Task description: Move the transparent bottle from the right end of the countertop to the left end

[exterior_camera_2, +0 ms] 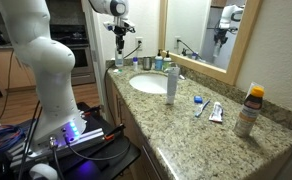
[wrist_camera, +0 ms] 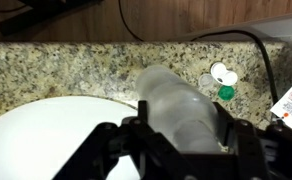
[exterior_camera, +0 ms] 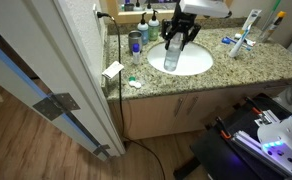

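My gripper should next move past the sink rim toward the white and green caps. Then it should go down onto the granite (wrist_camera: 66,65).
My gripper (exterior_camera: 179,38) is shut on the transparent bottle (exterior_camera: 172,58), a short see-through plastic bottle hanging from the fingers. It is over the edge of the white oval sink (exterior_camera: 196,66) in the speckled granite countertop (exterior_camera: 236,72). In the wrist view the bottle (wrist_camera: 174,100) sits between both black fingers (wrist_camera: 178,132), over the sink rim (wrist_camera: 46,135) and the granite (wrist_camera: 66,65). In an exterior view the gripper (exterior_camera_2: 118,42) holds the bottle (exterior_camera_2: 118,60) near the far end of the countertop (exterior_camera_2: 186,135). The bottle does not touch the counter.
A dark tumbler (exterior_camera: 136,42) stands beside the gripper. A white card (exterior_camera: 113,70) and small white and green caps (wrist_camera: 224,82) lie at the counter's end. A black cable (wrist_camera: 256,50) runs there. Toothbrush items (exterior_camera: 241,42), a tall white tube and a sunscreen bottle (exterior_camera_2: 171,82) with an orange cap lie past the sink.
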Available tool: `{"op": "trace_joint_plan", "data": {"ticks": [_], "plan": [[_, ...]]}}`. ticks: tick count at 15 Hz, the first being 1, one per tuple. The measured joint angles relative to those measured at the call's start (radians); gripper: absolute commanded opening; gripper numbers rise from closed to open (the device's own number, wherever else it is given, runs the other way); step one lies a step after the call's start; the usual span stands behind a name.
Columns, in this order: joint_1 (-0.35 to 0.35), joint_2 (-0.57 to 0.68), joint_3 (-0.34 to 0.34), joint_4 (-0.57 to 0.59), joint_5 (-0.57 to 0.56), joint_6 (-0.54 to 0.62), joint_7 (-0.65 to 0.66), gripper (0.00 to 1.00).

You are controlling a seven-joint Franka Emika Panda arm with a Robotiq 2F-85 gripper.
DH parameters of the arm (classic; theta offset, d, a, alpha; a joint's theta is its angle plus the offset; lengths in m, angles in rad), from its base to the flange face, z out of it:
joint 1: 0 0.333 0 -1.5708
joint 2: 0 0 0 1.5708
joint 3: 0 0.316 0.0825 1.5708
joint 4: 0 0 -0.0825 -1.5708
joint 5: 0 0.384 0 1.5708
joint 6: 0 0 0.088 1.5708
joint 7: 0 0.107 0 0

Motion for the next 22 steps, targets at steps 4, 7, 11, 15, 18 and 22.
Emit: {"op": "trace_joint_plan", "data": {"ticks": [4, 7, 11, 15, 18, 22], "plan": [[0.052, 0.146, 0.016, 0.053, -0.082, 0.185, 0.100, 0.62], [0.060, 0.192, 0.014, 0.100, -0.096, 0.199, 0.124, 0.37], [0.067, 0.203, 0.006, 0.103, -0.098, 0.207, 0.124, 0.37], [0.085, 0.273, -0.001, 0.127, -0.100, 0.284, 0.136, 0.37], [0.104, 0.327, -0.025, 0.156, -0.120, 0.320, 0.155, 0.37], [0.131, 0.370, -0.058, 0.183, -0.164, 0.327, 0.184, 0.75]]}}
